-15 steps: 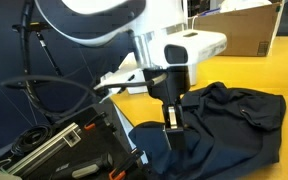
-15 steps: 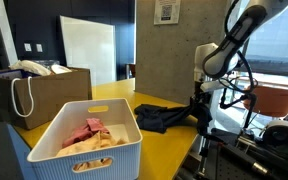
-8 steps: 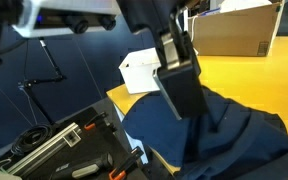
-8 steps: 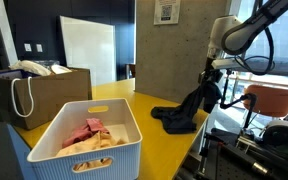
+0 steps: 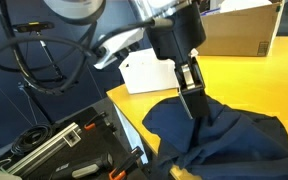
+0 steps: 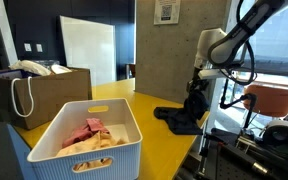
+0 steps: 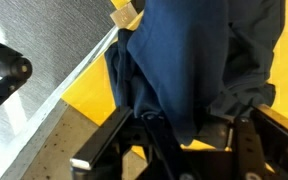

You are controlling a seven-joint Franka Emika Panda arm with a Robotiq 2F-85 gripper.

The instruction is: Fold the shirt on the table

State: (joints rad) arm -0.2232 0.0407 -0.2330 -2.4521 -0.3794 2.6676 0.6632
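Observation:
My gripper holds the fold of the shirt, which hangs raised above the rest of the shirt. So it should move down and outward over the bunched shirt on the table to let go of the fold.
A dark navy shirt (image 5: 229,140) lies bunched on the yellow table (image 5: 259,80) near its edge. My gripper (image 5: 192,95) is shut on a fold of the shirt and holds that part raised above the rest. In an exterior view the shirt (image 6: 182,118) hangs in a column from the gripper (image 6: 198,88) down to the table (image 6: 149,140). In the wrist view the blue shirt (image 7: 184,60) drapes between the gripper's fingers (image 7: 179,140), with yellow table showing beside it.
A white basket (image 6: 84,125) with pink and beige cloths and a brown box (image 6: 39,90) stand on the table. A white box (image 5: 144,72) and a cardboard box (image 5: 239,30) sit at the back. Black equipment (image 5: 64,150) lies below the table edge.
The gripper took hold of the shirt's edge on the table, lifted it high so the cloth hung down, then brought it a little lower.

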